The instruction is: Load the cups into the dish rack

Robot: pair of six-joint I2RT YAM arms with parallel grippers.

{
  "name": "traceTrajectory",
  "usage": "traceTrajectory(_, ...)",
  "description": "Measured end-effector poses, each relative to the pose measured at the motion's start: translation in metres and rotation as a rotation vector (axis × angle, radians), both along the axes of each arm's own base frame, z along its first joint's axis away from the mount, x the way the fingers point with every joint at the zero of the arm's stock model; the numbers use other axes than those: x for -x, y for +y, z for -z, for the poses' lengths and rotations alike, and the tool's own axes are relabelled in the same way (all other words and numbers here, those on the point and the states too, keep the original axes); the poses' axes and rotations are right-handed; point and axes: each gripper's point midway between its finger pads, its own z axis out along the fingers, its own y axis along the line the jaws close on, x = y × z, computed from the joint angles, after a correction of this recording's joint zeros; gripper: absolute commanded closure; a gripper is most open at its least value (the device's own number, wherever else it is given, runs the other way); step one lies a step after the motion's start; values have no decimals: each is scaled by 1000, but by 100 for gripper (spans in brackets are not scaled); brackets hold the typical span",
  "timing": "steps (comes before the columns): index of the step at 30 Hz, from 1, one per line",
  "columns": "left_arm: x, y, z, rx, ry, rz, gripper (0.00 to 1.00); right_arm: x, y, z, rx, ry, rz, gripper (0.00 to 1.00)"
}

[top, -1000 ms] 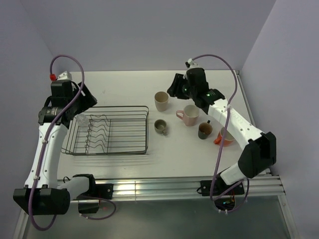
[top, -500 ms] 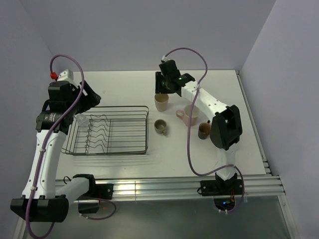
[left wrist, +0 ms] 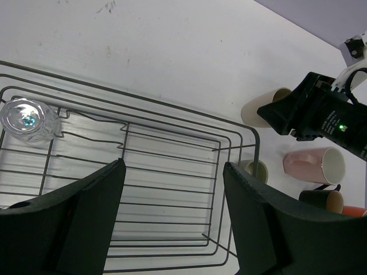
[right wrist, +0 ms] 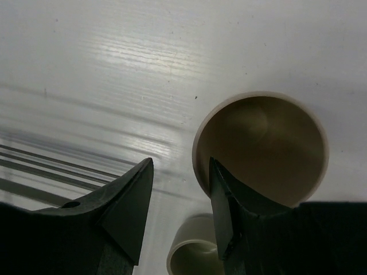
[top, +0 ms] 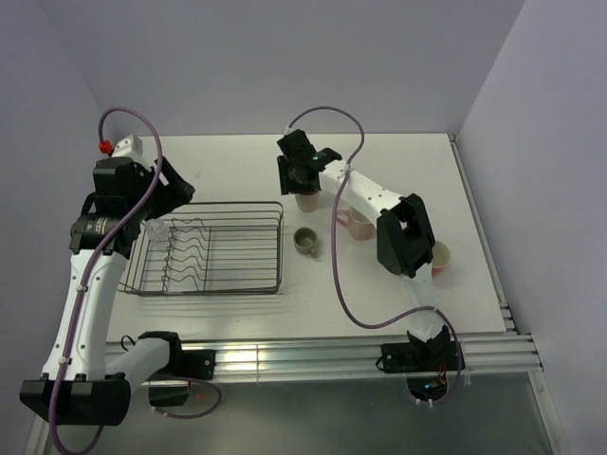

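My right gripper lowers over the tumbler's rim on the rack's side next, one finger inside. The open fingers already straddle the beige tumbler's side (top: 296,196) (right wrist: 196,157) there.
The dark wire dish rack (top: 268,248) lies at the left and holds the small clear glass (top: 156,227) in its back left corner. My left gripper (top: 178,195) hangs open and empty above the rack (left wrist: 172,132); the glass (left wrist: 26,120) shows in its view. My right gripper (top: 299,186) is open right over the beige tumbler (top: 306,200). In the right wrist view the jaws (right wrist: 178,195) straddle the tumbler's (right wrist: 261,143) left wall. The olive-green cup (top: 304,241), pink mug (top: 361,227) and orange mug (top: 438,260) stand on the table. The dark brown mug (left wrist: 321,200) shows only in the left wrist view.
The right arm's elbow (top: 403,237) lies over the mugs to the right of the rack. The olive-green cup (right wrist: 192,255) stands close to the tumbler, just under my right jaws. The rack's edge wires (right wrist: 28,166) are to their left.
My right arm has swung left from the back right and now sits over the beige tumbler. The orange mug has come back into view. My left gripper has shifted slightly right.
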Motion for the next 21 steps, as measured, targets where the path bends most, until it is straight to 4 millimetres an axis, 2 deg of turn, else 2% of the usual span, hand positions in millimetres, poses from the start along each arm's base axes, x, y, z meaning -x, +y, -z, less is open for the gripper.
traceTrajectory(6, 1, 0, 7, 0, 15, 1, 25, -1, -9, 9, 50, 6, 27, 49)
traceTrajectory(12, 1, -1, 14, 3, 26, 7, 25, -11, -7, 7, 58, -17, 41, 61)
traceTrajectory(17, 1, -2, 15, 5, 27, 10, 25, -16, -4, 24, 80, 1, 39, 70)
traceTrajectory(18, 1, -2, 15, 5, 28, 10, 25, -15, -5, 28, 88, 9, 38, 73)
traceTrajectory(21, 0, -2, 16, 5, 27, 11, 25, -14, -7, 34, 107, 19, 36, 95)
